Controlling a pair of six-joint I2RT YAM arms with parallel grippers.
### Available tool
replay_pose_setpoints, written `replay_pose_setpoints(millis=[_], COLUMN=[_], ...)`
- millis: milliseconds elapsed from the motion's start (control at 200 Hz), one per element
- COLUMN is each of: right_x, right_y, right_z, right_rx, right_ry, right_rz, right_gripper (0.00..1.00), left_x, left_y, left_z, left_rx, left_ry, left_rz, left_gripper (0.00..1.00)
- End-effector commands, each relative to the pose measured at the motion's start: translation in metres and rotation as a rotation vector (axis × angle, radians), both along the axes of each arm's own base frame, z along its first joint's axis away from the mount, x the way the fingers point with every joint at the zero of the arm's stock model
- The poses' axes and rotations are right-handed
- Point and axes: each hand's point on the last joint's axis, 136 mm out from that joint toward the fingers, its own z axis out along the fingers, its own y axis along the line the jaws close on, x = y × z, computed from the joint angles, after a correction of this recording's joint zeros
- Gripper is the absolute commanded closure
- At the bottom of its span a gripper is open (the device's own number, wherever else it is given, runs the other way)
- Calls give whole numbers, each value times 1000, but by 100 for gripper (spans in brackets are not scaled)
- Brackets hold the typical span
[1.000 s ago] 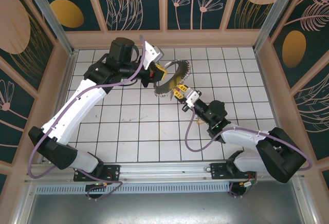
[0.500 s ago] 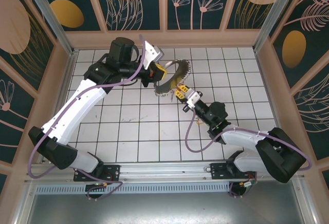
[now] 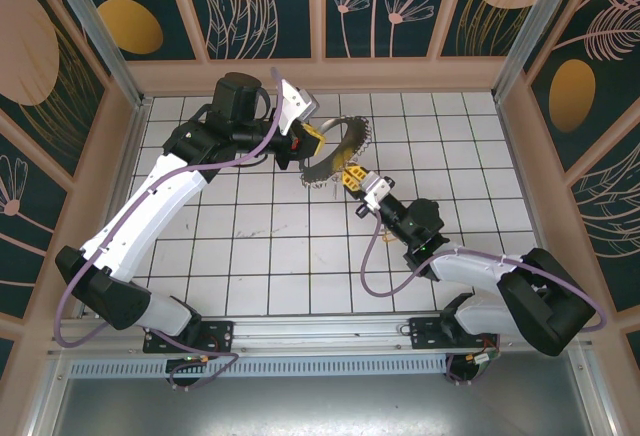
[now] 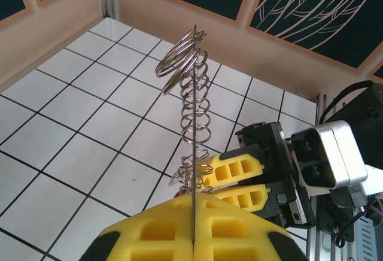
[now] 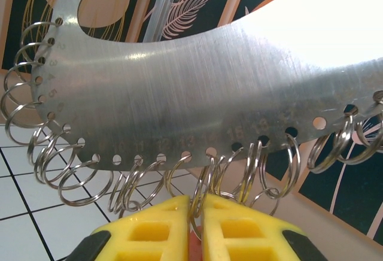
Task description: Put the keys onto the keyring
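My left gripper brings the keyring's rim down next toward the white tiles below it and opens to release it, since the keyring is still above the tiles.
My left gripper [image 3: 312,141] is shut on the rim of the keyring [image 3: 336,150], a broad flat silver ring held up on edge above the tiles. Seen from the left wrist, the keyring [image 4: 194,123] is a thin vertical line running out of the left gripper [image 4: 194,200]. Its lower edge [image 5: 197,87] has small holes hung with wire rings. My right gripper [image 5: 196,204] sits just under that edge, pinched on one wire ring and on the red head of the keys [image 5: 194,246]. The rest of the keys is hidden between the fingers [image 5: 155,231]. The right gripper [image 4: 210,182] reaches in beside the keyring.
The white tiled floor [image 3: 270,246] is walled by a low beige border [image 3: 320,76] with patterned panels behind. The right arm's black wrist [image 3: 415,221] lies low over the tiles. A purple cable [image 3: 368,256] loops beside it.
The right gripper's jaws have narrowed on the wire ring, and it has edged slightly away from the keyring. The left arm holds still.
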Motion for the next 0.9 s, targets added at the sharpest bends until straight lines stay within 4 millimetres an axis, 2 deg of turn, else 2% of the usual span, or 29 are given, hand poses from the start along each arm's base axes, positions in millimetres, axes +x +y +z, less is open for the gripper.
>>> replay_pose_setpoints(millis=[0,430,551,896], right_x=[-6,-5,-5,-6], right_y=[-3,-2,-4,-14], right_z=[23,16,14,10], right_rx=[79,67,65,82], right_ry=[-47,-31,-27,15], right_rz=[12,11,4,-2], right_gripper=[86,94,99,100], left_x=[-1,-1,2,40], left_y=[-2,-3,-3,11], left_z=[11,12,13,7], left_rx=[-36,-40,-45,-90], left_ry=[-16,-17,-17,25], left_rz=[-10,-10,6,268], left_gripper=[100,100,100,100])
